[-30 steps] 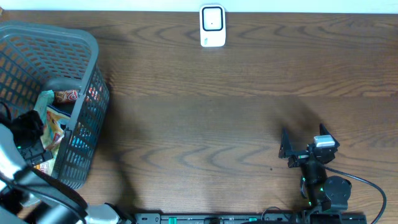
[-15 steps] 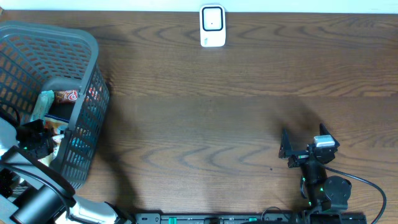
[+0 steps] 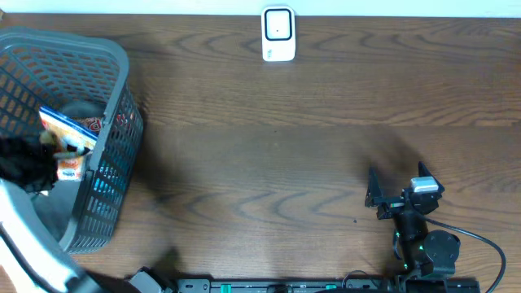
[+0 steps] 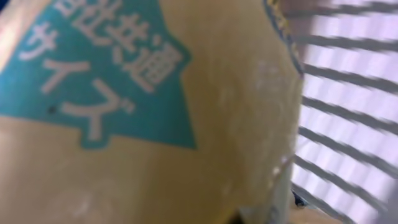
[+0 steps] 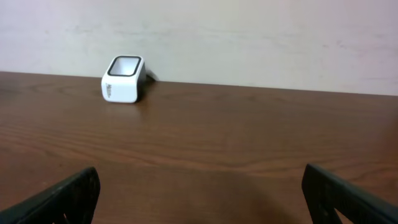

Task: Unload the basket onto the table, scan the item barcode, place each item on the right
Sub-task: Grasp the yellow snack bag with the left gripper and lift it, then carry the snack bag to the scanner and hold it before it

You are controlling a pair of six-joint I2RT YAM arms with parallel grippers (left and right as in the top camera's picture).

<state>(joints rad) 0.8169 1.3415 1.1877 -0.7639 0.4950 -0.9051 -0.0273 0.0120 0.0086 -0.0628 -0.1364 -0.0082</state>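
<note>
The part of the tabletop short of the scanner is empty, so my left gripper will next lift over the basket's mesh side, then lower and release the packet there.
The item, a yellow packet (image 3: 68,138) with blue and orange print, hangs tilted inside the grey basket (image 3: 115,75) at the far left. My left gripper (image 3: 47,159) is shut on its lower left edge. In the left wrist view the packet (image 4: 186,124) with its teal label fills nearly the whole frame and hides the fingers. No barcode shows. The white scanner (image 3: 278,34) stands at the table's far edge, middle; the right wrist view shows the scanner (image 5: 124,79) ahead to the left. My right gripper (image 3: 389,198) rests open and empty near the front right.
The basket's mesh wall (image 4: 348,106) runs close by the packet on the right. Another red-printed packet (image 3: 122,123) shows through the basket's side. Bare wooden table (image 3: 269,163) lies between basket, scanner and right arm.
My left gripper went from open to shut on the packet and has raised it within the basket, toward the far side. The right arm has stayed still.
</note>
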